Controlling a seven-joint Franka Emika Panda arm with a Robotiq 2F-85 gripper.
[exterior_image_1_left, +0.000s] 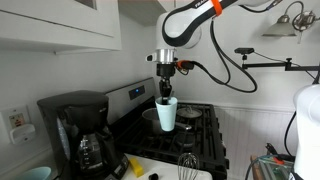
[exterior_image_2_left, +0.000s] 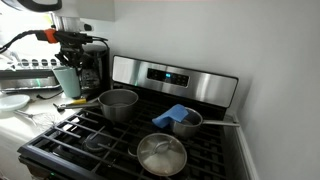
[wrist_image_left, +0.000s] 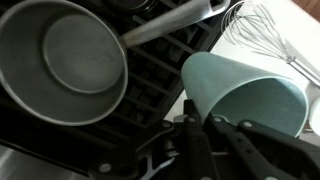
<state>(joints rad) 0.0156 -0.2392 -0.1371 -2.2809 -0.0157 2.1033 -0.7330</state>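
Note:
The bare counter beside the whisk is clear. I will next move my gripper down until the pale mint cup (exterior_image_1_left: 166, 114) stands there, then let go of the cup's rim.
My gripper (exterior_image_1_left: 165, 90) hangs above the stove and is shut on the rim of a pale mint cup (exterior_image_1_left: 166, 114). In an exterior view the same cup (exterior_image_2_left: 67, 80) hangs upright under the gripper (exterior_image_2_left: 68, 58), off the stove's left edge. In the wrist view the cup (wrist_image_left: 250, 88) fills the right side, its wall pinched between the two fingers of the gripper (wrist_image_left: 205, 118). A steel pot (wrist_image_left: 60, 60) sits on the grate to the left of it, seen empty. That pot (exterior_image_2_left: 118, 103) stands on a back burner.
A small saucepan holding a blue cloth (exterior_image_2_left: 183, 119) and a steel lidded pan (exterior_image_2_left: 161, 154) occupy other burners. A black coffee maker (exterior_image_1_left: 80, 130) stands beside the stove. A wire whisk (exterior_image_1_left: 186, 162) lies on the counter, and a dish rack (exterior_image_2_left: 25, 72) is behind the cup.

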